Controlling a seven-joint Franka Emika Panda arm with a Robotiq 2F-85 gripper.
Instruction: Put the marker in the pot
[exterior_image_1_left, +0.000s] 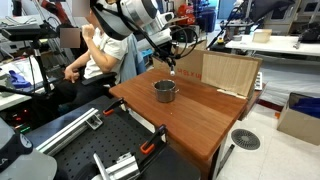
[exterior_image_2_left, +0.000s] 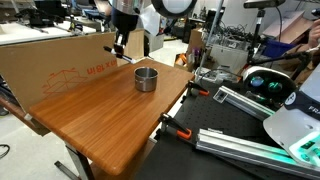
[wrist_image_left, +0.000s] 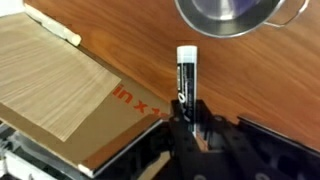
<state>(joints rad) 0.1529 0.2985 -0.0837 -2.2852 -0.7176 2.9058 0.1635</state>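
Observation:
My gripper moves back over the pot next, then down into its opening (exterior_image_1_left: 165, 87) (wrist_image_left: 226, 8), since the marker hangs beyond the pot and above the pot's rim.
My gripper (wrist_image_left: 187, 110) is shut on the marker (wrist_image_left: 185, 72), a slim black stick with a white tip that points toward the pot in the wrist view. The silver pot (wrist_image_left: 238, 15) shows at the top edge there, just beyond the marker's tip. In both exterior views the gripper (exterior_image_1_left: 171, 62) (exterior_image_2_left: 118, 45) hangs above the wooden table, behind the pot (exterior_image_1_left: 164, 91) (exterior_image_2_left: 146, 78) and near the cardboard. The marker shows as a small stick below the fingers (exterior_image_1_left: 173, 70). The pot stands upright and looks empty.
A flat cardboard sheet (exterior_image_1_left: 228, 72) (exterior_image_2_left: 60, 58) (wrist_image_left: 55, 80) stands along the table's back edge, close to the gripper. The wooden table (exterior_image_1_left: 190, 115) (exterior_image_2_left: 100, 115) has bare room around the pot. A person (exterior_image_1_left: 95, 55) sits beyond the table. Black clamps and rails lie by the table's edge (exterior_image_2_left: 215, 100).

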